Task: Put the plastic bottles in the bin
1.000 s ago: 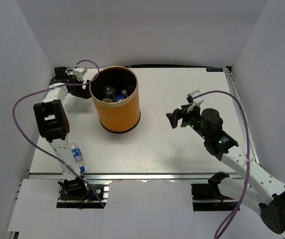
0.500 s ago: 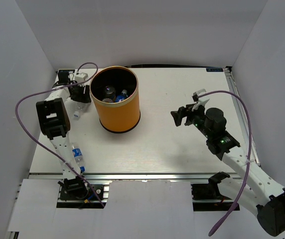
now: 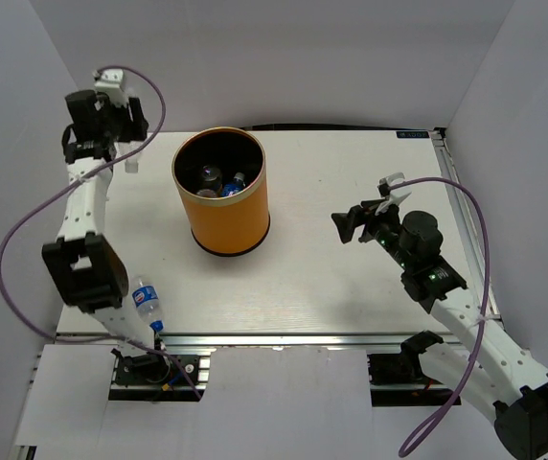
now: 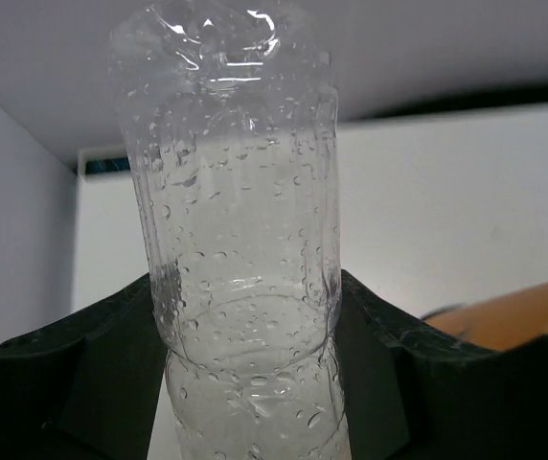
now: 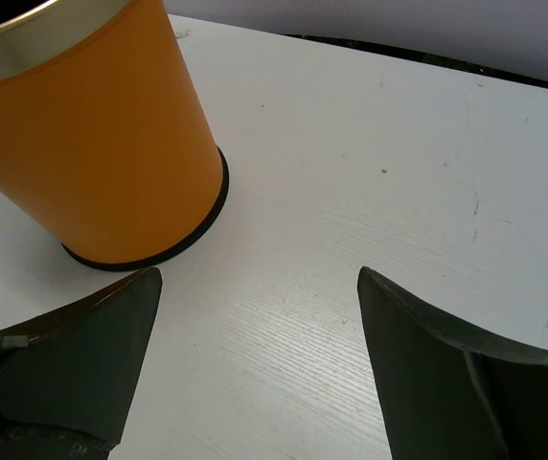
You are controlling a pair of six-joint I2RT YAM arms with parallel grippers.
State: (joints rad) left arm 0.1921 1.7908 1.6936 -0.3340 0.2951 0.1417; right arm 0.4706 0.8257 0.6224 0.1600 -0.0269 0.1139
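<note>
The bin's opening [image 3: 218,161] lies to the right of my left gripper in the top view, so I will rise to clear the bin's rim, cross over and release.
My left gripper [image 3: 119,129] is raised at the back left, left of the bin, and is shut on a clear plastic bottle [image 4: 240,240] wet with droplets. Both dark jaws press on its sides, and its lower end [image 3: 132,165] shows faintly below the gripper. The orange bin [image 3: 226,206] stands upright on the table with several bottles [image 3: 221,179] inside. Another clear bottle [image 3: 146,301] with a blue label lies at the near left edge beside the left arm's base. My right gripper [image 3: 358,222] stands open over bare table right of the bin [image 5: 92,153], nothing between its fingers [image 5: 255,278].
White walls close in the table on the left, back and right. The left arm's purple cable [image 3: 25,230] loops out along the left wall. A metal rail [image 3: 274,337] runs along the near table edge.
The left gripper closed on the clear bottle beside the bin and lifted it up toward the back left. The right arm drifted slightly to the right, still open.
</note>
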